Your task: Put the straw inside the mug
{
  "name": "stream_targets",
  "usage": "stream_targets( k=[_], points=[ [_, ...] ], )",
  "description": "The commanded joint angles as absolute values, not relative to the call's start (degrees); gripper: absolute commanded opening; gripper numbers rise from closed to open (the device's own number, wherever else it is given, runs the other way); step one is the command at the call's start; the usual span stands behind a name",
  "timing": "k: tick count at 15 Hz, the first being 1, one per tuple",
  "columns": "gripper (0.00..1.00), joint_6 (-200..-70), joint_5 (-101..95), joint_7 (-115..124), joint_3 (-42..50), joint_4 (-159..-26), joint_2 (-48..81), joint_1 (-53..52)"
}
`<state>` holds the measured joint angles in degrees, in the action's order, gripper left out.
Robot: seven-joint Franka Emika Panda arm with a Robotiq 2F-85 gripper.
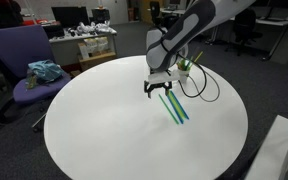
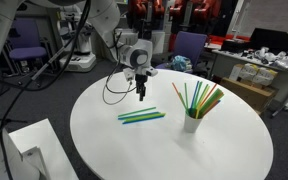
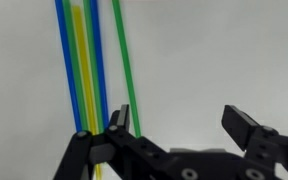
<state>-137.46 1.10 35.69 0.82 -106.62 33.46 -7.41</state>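
My gripper should move down onto the green straw's top end [image 3: 135, 122] and close, because the green straw [image 3: 127, 70] is below the gap between my open fingers.
The green straw [image 3: 127, 70] lies flat on the round white table [image 1: 104, 120], beside blue and yellow straws [image 3: 79, 70]. In both exterior views the lying straws form a small bundle [image 1: 174, 108] [image 2: 142, 117]. My gripper [image 3: 179, 125] is open and empty. It hovers above the far end of the bundle [image 1: 159, 88] [image 2: 141, 95], and its left finger is next to the green straw. The small white mug [image 2: 191, 123] stands apart on the table and holds several upright coloured straws. In the exterior view from the opposite side the arm partly hides the mug.
A black cable [image 2: 114, 92] hangs in a loop from the arm above the table. A purple chair [image 1: 29, 70] with a teal cloth stands off the table's edge. A white box [image 2: 29, 145] sits beside the table. Desks with clutter stand behind.
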Motion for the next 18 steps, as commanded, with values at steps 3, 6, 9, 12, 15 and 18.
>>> stream_targets(
  k=[3,6,9,12,15,18],
  points=[
    [1.0,-136.6,0.8,36.5,3.1,-104.7,36.9,-9.9],
    [1.0,-136.7,1.2,35.8,3.6,-103.8,38.6,-9.8],
    [1.0,-136.1,1.6,35.4,3.8,-102.3,40.2,-9.4],
    [1.0,-136.3,1.8,35.2,4.0,-101.4,41.3,-9.2],
    [1.0,-135.9,2.4,34.1,3.4,-100.0,42.5,-8.6],
    [1.0,-135.4,3.3,33.0,3.0,-98.7,43.6,-7.9]
  ],
)
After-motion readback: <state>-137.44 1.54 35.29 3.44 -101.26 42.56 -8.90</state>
